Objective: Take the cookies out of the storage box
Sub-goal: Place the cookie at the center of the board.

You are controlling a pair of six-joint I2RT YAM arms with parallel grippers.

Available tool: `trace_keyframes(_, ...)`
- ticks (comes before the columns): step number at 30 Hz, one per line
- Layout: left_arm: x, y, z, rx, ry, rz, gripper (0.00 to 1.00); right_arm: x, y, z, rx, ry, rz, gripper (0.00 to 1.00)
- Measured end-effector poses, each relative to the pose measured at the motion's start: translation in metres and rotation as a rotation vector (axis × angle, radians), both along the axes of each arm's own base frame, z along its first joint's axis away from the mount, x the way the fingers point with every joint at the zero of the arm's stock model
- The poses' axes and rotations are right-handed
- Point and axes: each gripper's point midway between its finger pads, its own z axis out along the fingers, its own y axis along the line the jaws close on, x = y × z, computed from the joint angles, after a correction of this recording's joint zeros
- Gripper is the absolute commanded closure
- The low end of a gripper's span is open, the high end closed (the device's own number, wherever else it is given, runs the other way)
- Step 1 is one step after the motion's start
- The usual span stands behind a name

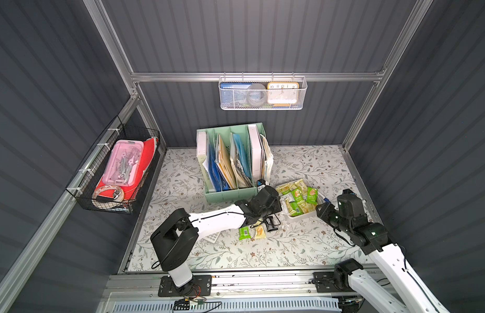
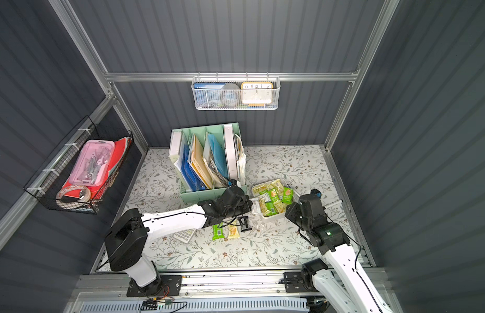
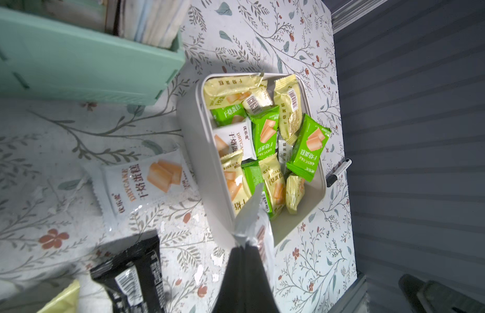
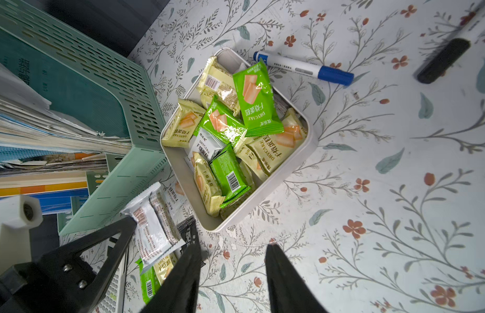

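Note:
I next need to lower my left gripper to the bare table between the black packet and the storage box and let go of the white packet's crimped end, as that part of the table is empty.
The storage box (image 1: 298,219), a shallow white tray, sits right of centre and holds several yellow, green and white cookies (image 1: 298,197); the left wrist view shows them heaped (image 3: 265,135). My left gripper (image 3: 242,245) is shut on the crimped end of a white cookie packet (image 3: 252,216), held above the table just outside the box's near-left corner. On the table lie a white packet (image 3: 146,184), a black one (image 1: 271,224), a green one (image 1: 244,233) and a yellow one (image 1: 259,232). My right gripper (image 4: 233,245) hangs open and empty over the table beside the box's front right.
A mint green file organiser (image 1: 230,162) stands just left of and behind the box. A blue marker (image 4: 303,67) and a black marker (image 4: 443,61) lie beyond the box. A white calculator (image 2: 185,235) lies under the left arm. Wire baskets hang on the back (image 1: 261,93) and left walls (image 1: 116,168).

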Motion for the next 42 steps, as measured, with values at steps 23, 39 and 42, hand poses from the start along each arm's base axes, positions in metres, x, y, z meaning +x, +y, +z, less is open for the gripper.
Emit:
trace_keyframes(23, -0.005, 0.000, -0.065, 0.013, 0.106, 0.034, 1.00, 0.001, 0.003, 0.003, 0.015, -0.011, 0.013, 0.57)
trace_keyframes(39, -0.010, 0.007, -0.085, 0.067, 0.155, 0.045, 0.89, 0.002, 0.007, -0.002, 0.012, 0.012, 0.039, 0.54)
trace_keyframes(42, -0.008, 0.011, -0.085, 0.090, 0.154, 0.065, 0.78, 0.003, 0.011, -0.011, 0.003, 0.048, 0.065, 0.54)
